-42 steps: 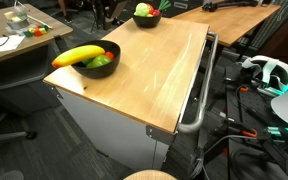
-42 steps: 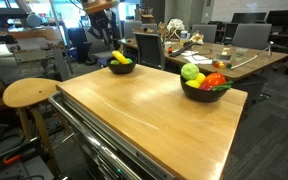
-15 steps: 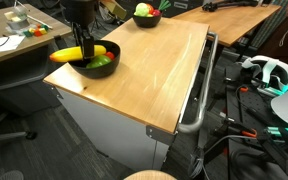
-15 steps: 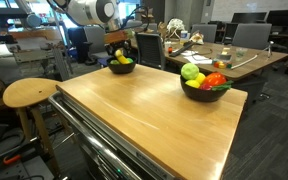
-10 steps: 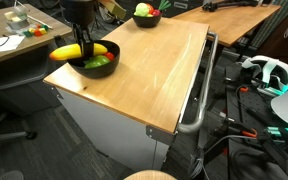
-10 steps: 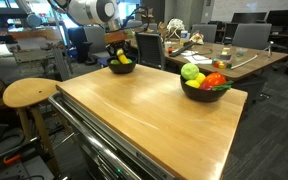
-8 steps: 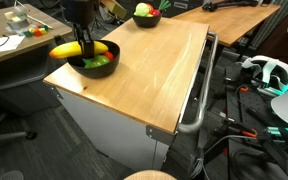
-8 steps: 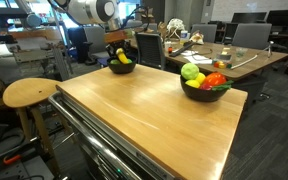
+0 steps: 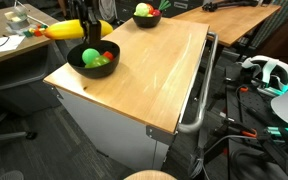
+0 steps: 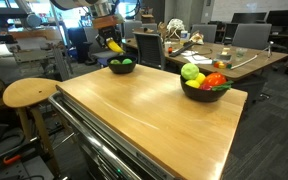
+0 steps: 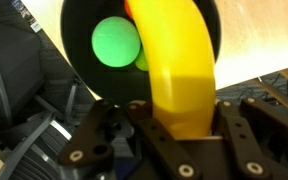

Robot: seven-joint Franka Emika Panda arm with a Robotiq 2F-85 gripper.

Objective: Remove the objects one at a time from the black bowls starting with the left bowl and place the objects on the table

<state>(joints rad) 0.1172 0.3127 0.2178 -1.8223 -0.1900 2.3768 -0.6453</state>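
Note:
The robot's gripper will next move off the bowl at the near corner toward the handle bar and go down onto the bare table between them to release the banana [image 9: 68,30], because that spot is clear.
My gripper [image 9: 83,24] is shut on a yellow banana [image 9: 68,30] and holds it in the air above a black bowl [image 9: 94,62] at the near corner of the wooden table [image 9: 149,70]. The bowl holds a green ball [image 9: 90,56] and a red piece. In an exterior view the banana [image 10: 115,45] hangs above the same bowl [image 10: 121,66]. In the wrist view the banana [image 11: 177,60] fills the jaws [image 11: 174,125] over the bowl [image 11: 84,75] and green ball [image 11: 116,42]. A second black bowl [image 10: 204,88] with green, yellow and red fruit stands at the table's other end [image 9: 145,15].
A round wooden stool [image 10: 30,93] stands beside the table. A metal handle rail [image 9: 196,100] runs along one table edge. Desks with clutter and office chairs [image 10: 250,36] stand behind. Cables and a headset [image 9: 269,72] lie beside the table.
My gripper came down onto the banana in the bowl, shut on it, and has lifted it up clear of the bowl. The green ball now shows in the bowl.

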